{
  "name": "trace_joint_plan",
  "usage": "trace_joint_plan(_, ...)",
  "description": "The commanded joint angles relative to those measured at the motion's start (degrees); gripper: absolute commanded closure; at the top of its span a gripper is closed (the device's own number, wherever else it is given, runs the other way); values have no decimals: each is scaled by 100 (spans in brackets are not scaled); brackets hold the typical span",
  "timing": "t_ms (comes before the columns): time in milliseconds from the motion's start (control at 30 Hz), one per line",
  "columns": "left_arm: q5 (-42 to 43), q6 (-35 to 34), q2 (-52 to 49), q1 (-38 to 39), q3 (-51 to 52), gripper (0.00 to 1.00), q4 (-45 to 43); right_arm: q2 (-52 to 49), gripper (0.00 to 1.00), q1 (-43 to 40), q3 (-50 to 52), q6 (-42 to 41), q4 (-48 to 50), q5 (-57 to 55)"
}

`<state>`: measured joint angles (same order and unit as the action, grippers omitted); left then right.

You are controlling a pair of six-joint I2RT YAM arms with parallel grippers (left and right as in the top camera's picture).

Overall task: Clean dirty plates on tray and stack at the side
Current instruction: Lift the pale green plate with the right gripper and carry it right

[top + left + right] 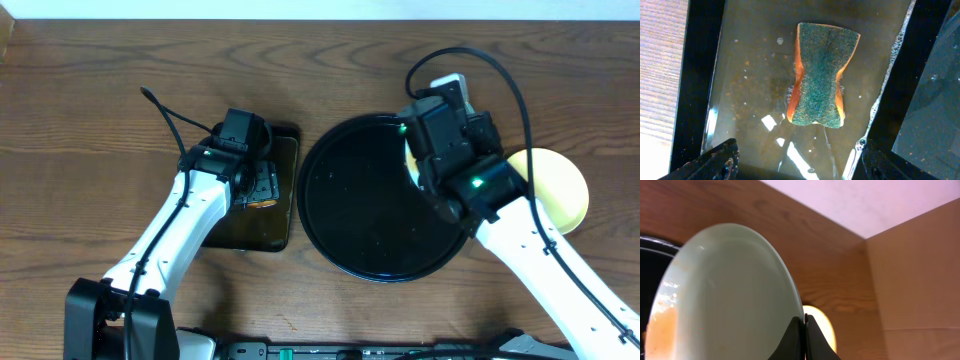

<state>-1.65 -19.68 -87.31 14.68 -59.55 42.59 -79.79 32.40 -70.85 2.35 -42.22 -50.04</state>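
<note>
An orange smear still marks the mint plate (409,160), so my right gripper will next lower toward the black tray's side by the yellow plate, tilt the mint plate flat and release it there.
My right gripper (804,336) is shut on the rim of a pale mint plate (725,300), which it holds tilted on edge above the right side of the round black tray (350,200). An orange-brown smear (662,330) shows on the plate's lower left. In the overhead view only a sliver of this plate (409,160) shows beside the right arm. A pale yellow plate (555,185) lies on the table to the right of the tray. My left gripper (800,167) hangs open over a green and orange sponge (822,75), not touching it.
The sponge lies in a wet rectangular dark tray (285,225) left of the round tray. A cardboard box (920,280) stands at the far right by the wall. Cables loop above both arms.
</note>
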Motion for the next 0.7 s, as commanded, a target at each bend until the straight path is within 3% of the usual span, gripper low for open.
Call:
trace_joint_plan(0,13,-59,7,-9,2,19,-2,98,99,142,-24,76,48,-717)
trace_joint_plan(300,13,-59,7,-9,2,20,-2,98,99,83,-24,68,79,-710)
trace_joint_plan(433,13,-59,7,-9,2,20,-2,98,99,-219,-24,-345,-229,-636)
trace_joint_plan(667,13,-59,7,-9,2,20,-2,96,95,-1482,-22,-1445,-964,1867)
